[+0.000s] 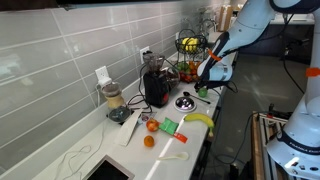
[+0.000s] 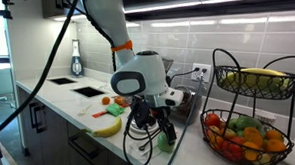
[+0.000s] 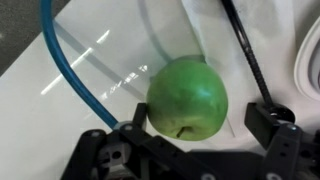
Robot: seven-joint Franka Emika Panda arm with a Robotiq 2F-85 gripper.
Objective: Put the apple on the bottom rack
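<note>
The apple (image 3: 188, 97) is just below my open gripper, between its spread fingers. My gripper should next move down around the apple's round sides and close on them.
The light-green apple (image 3: 188, 97) lies on the white counter and takes up only the middle of the wrist view, stem side toward the camera. It also shows in both exterior views (image 1: 202, 92) (image 2: 167, 140). My gripper (image 3: 197, 118) is open and straddles the apple. The left finger is close to it, and a gap shows at the right finger. In both exterior views the gripper (image 1: 206, 84) (image 2: 152, 127) is low over the counter. The bottom rack (image 1: 188, 74) (image 2: 213, 135) of the black wire stand holds red, orange and green fruits, a short way from the gripper.
The upper basket (image 2: 254, 82) holds a banana. Another banana (image 1: 199, 119), a green object (image 1: 170, 126) and an orange fruit (image 1: 151, 126) lie on the counter. A glass coffee maker (image 1: 114, 101), a black appliance (image 1: 156, 88) and a sink (image 1: 108, 170) stand along the tiled wall.
</note>
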